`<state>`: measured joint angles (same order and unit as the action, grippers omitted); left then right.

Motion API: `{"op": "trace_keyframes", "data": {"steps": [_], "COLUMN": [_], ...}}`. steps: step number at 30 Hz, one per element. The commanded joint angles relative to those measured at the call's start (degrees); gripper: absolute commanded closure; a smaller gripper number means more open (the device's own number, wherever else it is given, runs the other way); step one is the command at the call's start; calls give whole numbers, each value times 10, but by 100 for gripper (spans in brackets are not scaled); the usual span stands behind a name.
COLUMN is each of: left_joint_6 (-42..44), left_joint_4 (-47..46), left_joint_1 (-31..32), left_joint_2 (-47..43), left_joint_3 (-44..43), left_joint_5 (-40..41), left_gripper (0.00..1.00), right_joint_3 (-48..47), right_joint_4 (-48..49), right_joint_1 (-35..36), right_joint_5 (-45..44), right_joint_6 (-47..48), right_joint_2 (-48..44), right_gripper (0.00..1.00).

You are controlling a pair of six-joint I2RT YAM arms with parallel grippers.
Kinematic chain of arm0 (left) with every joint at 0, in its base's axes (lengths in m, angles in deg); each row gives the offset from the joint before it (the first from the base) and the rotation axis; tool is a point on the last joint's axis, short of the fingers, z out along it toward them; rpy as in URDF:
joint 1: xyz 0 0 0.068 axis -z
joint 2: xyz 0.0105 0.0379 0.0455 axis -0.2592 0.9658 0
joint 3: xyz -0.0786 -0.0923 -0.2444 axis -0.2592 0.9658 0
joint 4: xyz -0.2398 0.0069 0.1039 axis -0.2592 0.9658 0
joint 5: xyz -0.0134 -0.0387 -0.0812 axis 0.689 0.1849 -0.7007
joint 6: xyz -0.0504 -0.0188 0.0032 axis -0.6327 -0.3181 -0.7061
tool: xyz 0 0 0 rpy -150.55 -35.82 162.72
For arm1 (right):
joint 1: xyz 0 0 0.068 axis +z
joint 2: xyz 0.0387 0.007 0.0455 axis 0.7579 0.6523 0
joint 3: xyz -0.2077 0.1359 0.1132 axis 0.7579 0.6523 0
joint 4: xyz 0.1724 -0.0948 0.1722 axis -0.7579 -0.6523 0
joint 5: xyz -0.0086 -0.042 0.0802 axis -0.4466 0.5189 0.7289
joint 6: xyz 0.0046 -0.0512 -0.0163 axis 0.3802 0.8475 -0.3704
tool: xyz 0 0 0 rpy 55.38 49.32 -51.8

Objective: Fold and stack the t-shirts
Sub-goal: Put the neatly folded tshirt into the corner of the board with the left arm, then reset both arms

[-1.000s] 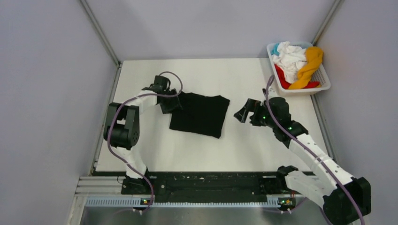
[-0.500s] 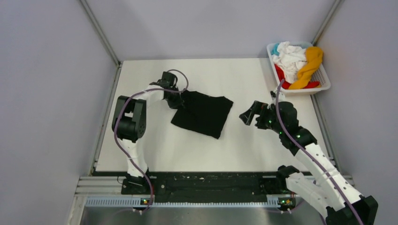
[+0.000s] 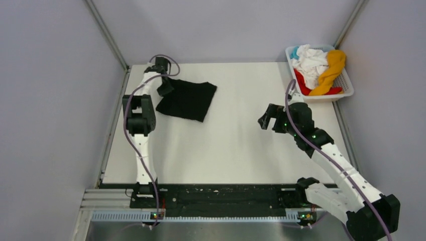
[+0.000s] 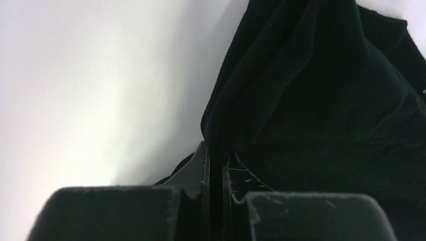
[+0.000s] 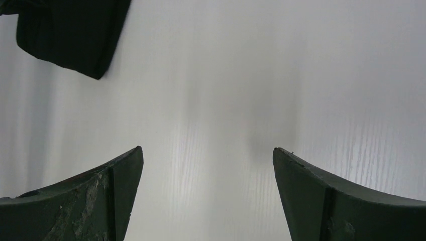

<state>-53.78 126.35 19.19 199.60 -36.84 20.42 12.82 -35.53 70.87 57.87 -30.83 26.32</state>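
Next, my left gripper will drag the black t-shirt toward the bare far table corner and release it, since that corner lies left of my left gripper in the top view.
A folded black t-shirt lies at the far left of the white table. My left gripper is shut on its left edge; in the left wrist view the black cloth runs down between my closed fingers. My right gripper is open and empty over bare table to the right of centre. In the right wrist view its gap shows only table, with a corner of the black t-shirt at the top left. The white, orange-yellow, red and light blue t-shirts lie heaped in the basket.
A white slatted basket stands at the table's far right corner, against the right wall. Grey walls close in the table at the back and both sides. A black rail with the arm bases runs along the near edge.
My left gripper has dragged the black t-shirt toward the far left corner of the table. My right gripper has shifted slightly and stays open.
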Motion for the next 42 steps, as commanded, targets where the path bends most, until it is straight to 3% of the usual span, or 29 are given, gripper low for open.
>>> {"op": "trace_keyframes", "data": {"steps": [1,7,10,15,18,21,23,24,27,28,33,38,42], "left_joint_6": [30,92,124,104,100,78,68,64,36,19,-8,-8,-32], "left_joint_4": [12,-18,-54,-77,-95,-78,-64,-60,-68,-53,-135,-163,-251], "left_joint_1": [-97,-163,-172,-210,-218,-224,-224,-224,-233,-233,-220,-164,-89], "left_joint_2": [53,97,105,148,148,123,87,61,-6,-27,-172,-378,-577], "left_joint_3": [-97,-192,-213,-285,-285,-281,-272,-262,-171,-148,76,260,490], "left_joint_5": [33,-10,19,-34,-12,-3,4,5,-55,-54,-145,-75,-71], "left_gripper": [100,100,100,100,99,81,47,38,3,1,1,1,1], "right_joint_3": [-33,-33,-20,-6,-7,-13,-13,-11,8,21,65,108,166], "right_joint_4": [44,66,78,87,82,66,57,54,57,58,58,42,53], "right_joint_1": [-2,-5,-6,-7,-8,-10,-10,-10,-11,-13,-16,-16,-16], "right_joint_5": [-35,-56,-70,-80,-85,-98,-104,-106,-120,-128,-104,-86,-84], "right_joint_6": [32,44,45,43,45,43,40,38,29,19,9,-12,-29], "right_joint_2": [24,43,42,44,49,47,38,32,11,2,-35,-89,-153], "right_gripper": [1,1,1,1,1,1,1,1,1,1,1,1,1]}}
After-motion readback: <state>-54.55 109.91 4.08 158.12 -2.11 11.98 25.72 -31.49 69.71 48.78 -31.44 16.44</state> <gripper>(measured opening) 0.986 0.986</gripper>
